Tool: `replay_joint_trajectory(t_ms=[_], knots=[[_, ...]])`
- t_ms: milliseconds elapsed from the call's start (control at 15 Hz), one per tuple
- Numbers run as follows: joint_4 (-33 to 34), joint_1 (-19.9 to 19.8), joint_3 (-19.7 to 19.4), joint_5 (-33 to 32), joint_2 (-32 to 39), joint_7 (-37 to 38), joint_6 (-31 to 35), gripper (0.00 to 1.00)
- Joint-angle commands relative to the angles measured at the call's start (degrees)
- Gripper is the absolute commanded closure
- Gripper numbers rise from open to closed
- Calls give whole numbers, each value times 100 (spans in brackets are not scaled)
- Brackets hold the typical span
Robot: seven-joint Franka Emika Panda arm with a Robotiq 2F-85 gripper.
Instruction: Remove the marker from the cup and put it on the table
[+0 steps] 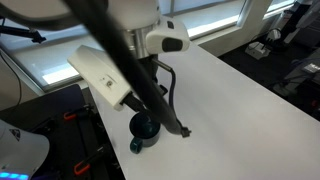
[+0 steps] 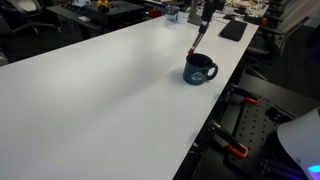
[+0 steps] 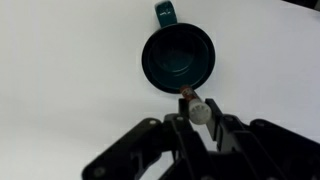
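Bare tabletop is below my gripper and to its left in the wrist view. My gripper will move the marker away from the cup and down next, and release it.
The cup is a small dark teal-black mug that stands on the white table. Its handle points to the top of the wrist view. My gripper is shut on the marker, a pale grey stick seen end-on with a reddish tip just outside the cup's near rim. In an exterior view the cup sits near the table's edge, and the gripper holds the marker above and behind it. In an exterior view the cup shows below the arm, and the fingers are hidden.
The table stretches wide and bare to one side of the cup. Its edge runs close by the cup, with black stands and red clamps below it. Desks and clutter stand beyond the far end.
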Motion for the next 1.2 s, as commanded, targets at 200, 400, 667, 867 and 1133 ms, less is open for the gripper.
replay_joint_trajectory(t_ms=[200,400,667,867,1133], knots=[[288,184,-149,17,-375,369,45,94],[408,316,-360,220,190,249,736,94],[467,466,-561,456,1011,65,1632,94],[576,453,-548,694,1620,-139,2164,94],[622,435,-467,1289,2217,-785,3127,94]])
